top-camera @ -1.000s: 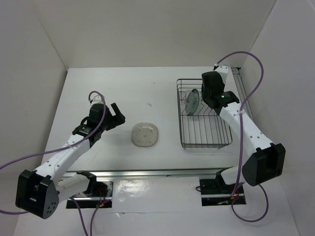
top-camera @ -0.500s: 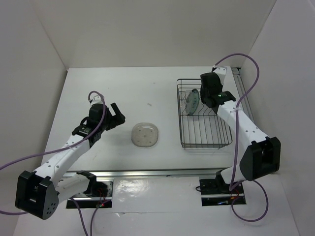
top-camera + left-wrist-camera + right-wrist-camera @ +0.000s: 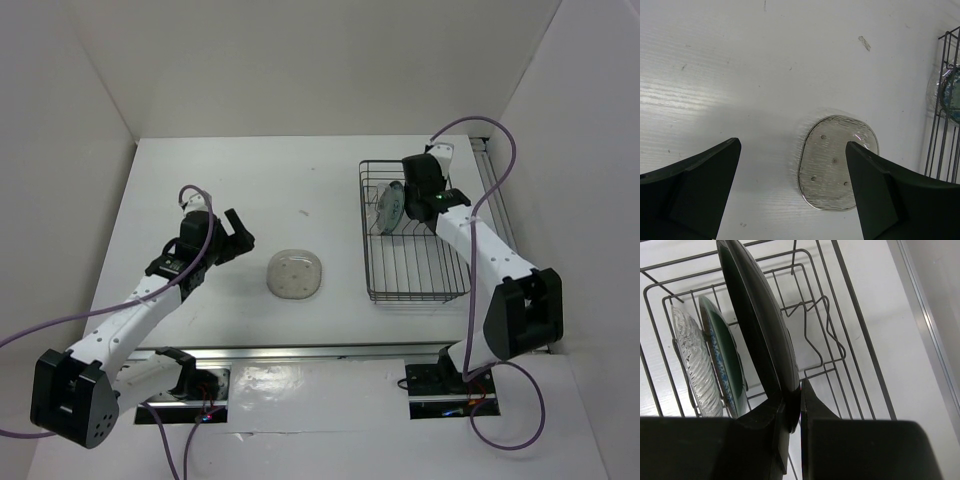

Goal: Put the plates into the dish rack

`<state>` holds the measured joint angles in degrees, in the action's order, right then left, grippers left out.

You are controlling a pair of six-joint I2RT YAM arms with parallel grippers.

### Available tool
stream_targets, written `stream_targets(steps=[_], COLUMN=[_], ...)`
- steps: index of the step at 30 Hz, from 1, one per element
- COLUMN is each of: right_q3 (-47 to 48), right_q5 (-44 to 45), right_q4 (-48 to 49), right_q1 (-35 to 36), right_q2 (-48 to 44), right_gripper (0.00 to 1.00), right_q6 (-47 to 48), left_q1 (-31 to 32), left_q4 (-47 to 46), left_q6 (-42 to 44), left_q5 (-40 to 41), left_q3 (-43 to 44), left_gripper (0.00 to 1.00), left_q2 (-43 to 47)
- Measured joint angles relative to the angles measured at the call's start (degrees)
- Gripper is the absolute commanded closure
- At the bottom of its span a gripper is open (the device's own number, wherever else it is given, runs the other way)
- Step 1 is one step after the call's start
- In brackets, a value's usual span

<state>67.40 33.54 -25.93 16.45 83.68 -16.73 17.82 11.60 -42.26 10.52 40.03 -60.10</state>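
Note:
I need to lower my left gripper first, then shift it onto the whitish rounded-square plate's rim, to get that plate by the side of its rim away from the rack [image 3: 415, 272].
My right gripper [image 3: 799, 407] is shut on the rim of the glossy black plate [image 3: 757, 320] and holds it on edge over the dish rack [image 3: 415, 272], right of the other plates. The blue-green plate [image 3: 722, 355] and the clear round plate [image 3: 690, 362] stand upright in the rack's far left end; the blue-green one also shows in the top view [image 3: 390, 206]. The whitish rounded-square plate with dots [image 3: 295, 274] lies flat on the table, also in the left wrist view [image 3: 836, 161]. My left gripper [image 3: 238, 238] is open, left of that plate and above the table.
The rack's wire walls and divider prongs [image 3: 815, 330] stand close around the black plate. A metal rail [image 3: 494, 190] runs along the table's right side. White walls enclose the table at the back and sides.
My right arm has moved down toward the rack with the black plate. The left arm and the whitish plate have not moved.

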Motion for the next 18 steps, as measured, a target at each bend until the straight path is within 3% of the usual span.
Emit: stream_targets(steps=[6,8,12,13,14,18], right_q3=[0.0,0.0,-0.3,-0.3,-0.3,-0.3], right_q5=[0.0,-0.3,-0.3,-0.2,-0.1,0.1], right_q4=[0.3,0.5,1.2,1.3,1.3,1.5], right_q1=[0.0,0.0,0.0,0.0,0.0,0.0], right_q2=[1.7,1.9,1.9,1.9,1.9,1.9], right_gripper=[0.81,0.68,0.66,0.53,0.50,0.50], right_q6=[-0.3,-0.6,-1.0,-1.0,-1.4,-1.4], left_q1=[0.0,0.0,0.0,0.0,0.0,0.0], left_q4=[0.0,0.0,0.0,0.0,0.0,0.0], left_q6=[0.0,0.0,0.0,0.0,0.0,0.0], left_q5=[-0.2,-0.2,-0.2,-0.2,-0.2,-0.2], left_q3=[0.0,0.0,0.0,0.0,0.0,0.0], left_gripper=[0.00,0.00,0.00,0.00,0.00,0.00], left_q2=[0.2,0.4,0.4,0.4,0.4,0.4])
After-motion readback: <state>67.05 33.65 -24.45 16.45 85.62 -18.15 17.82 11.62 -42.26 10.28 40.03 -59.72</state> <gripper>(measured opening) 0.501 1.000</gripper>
